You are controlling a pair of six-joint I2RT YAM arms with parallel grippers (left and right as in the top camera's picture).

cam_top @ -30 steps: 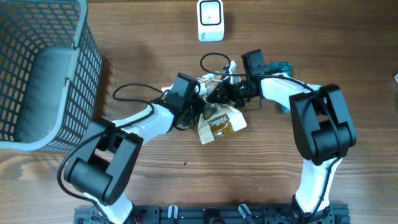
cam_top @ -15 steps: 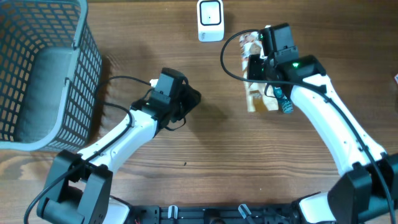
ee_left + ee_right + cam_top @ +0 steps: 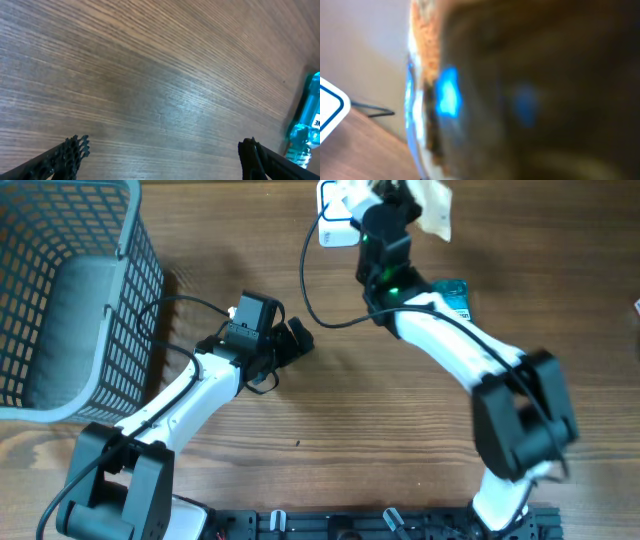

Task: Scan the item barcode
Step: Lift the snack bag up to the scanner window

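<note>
My right gripper carries the packet (image 3: 430,205) to the right in the overhead view next, lowers there and releases, because the wood beyond the teal bottle is bare.
The item, a brown and beige snack packet (image 3: 430,205), is held up at the far edge of the table in my right gripper (image 3: 402,198), which is shut on it. It sits just right of the white barcode scanner (image 3: 334,220), which the arm partly covers. In the right wrist view the packet (image 3: 530,90) is a brown blur filling the frame, with a corner of the scanner (image 3: 327,112) at the left. My left gripper (image 3: 297,340) hangs open over bare wood near the table's middle. Its fingers (image 3: 70,152) are spread wide with nothing between them.
A grey wire basket (image 3: 70,300) stands at the far left. A teal bottle (image 3: 455,295) lies right of centre, also seen as a blue bottle (image 3: 306,125) at the left wrist view's right edge. Black cables loop over the wood around both arms.
Both grippers were on the packet at the table's middle. The left one let go, opened wide and pulled back left. The right arm carried the packet up to the scanner.
</note>
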